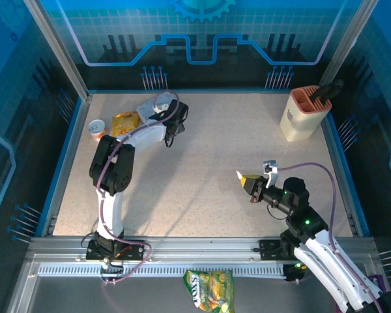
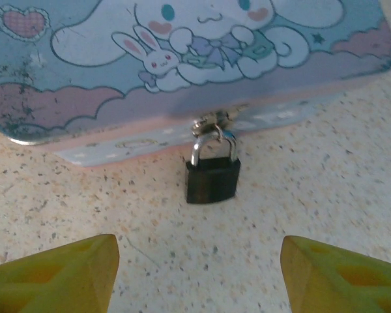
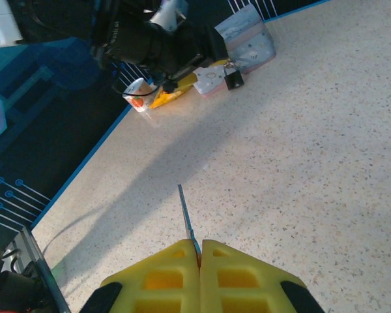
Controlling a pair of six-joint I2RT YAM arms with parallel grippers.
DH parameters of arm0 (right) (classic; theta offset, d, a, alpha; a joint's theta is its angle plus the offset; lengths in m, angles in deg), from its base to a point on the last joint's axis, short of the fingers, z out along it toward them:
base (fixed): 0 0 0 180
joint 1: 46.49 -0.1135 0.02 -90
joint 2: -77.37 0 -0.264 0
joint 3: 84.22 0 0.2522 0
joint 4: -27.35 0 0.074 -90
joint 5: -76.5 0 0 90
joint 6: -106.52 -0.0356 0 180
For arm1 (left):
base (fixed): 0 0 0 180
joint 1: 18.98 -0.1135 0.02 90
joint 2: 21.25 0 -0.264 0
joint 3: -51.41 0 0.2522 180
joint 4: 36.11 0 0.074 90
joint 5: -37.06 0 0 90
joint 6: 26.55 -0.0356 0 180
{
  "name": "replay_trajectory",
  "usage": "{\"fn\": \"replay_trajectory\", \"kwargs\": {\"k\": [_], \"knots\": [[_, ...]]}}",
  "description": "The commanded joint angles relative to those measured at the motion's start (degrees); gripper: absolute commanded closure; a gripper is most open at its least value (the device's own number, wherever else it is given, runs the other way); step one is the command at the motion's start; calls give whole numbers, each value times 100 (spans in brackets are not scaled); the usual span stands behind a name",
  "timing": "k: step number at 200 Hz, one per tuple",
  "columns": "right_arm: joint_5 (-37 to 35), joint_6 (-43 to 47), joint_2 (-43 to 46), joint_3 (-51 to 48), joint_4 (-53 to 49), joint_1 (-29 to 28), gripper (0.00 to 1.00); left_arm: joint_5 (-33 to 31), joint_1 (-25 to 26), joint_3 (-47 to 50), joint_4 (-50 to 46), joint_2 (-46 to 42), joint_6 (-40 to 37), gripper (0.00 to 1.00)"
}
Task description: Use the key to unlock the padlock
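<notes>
Next I should lower my left gripper away from my base, then close its fingers around the padlock's dark body.
The padlock, with a dark body and a silvery shackle, hangs from the hasp of a pastel cartoon-rabbit tin and rests on the table. My left gripper is open just short of the padlock, one yellow fingertip on each side and only bare table between them. The same padlock and tin appear far off in the right wrist view. My right gripper is shut on the key, whose thin blade sticks out forward. From above, the right gripper hovers over the table's right middle.
A small cup and a yellow snack bag lie at the back left beside the tin. A beige holder stands at the back right. Another snack bag lies below the near rail.
</notes>
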Motion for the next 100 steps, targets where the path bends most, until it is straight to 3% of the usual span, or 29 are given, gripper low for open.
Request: {"fn": "replay_trajectory", "kwargs": {"k": [1,40,100], "knots": [[554,-316,118,-348,624,98,100,-446,24,-446,-618,371,285,33],[1009,-747,254,-776,1451,125,100,-473,18,-1010,-809,962,443,34],[1148,-651,833,-866,1256,158,100,-260,-115,-1591,-931,1556,445,37]]}}
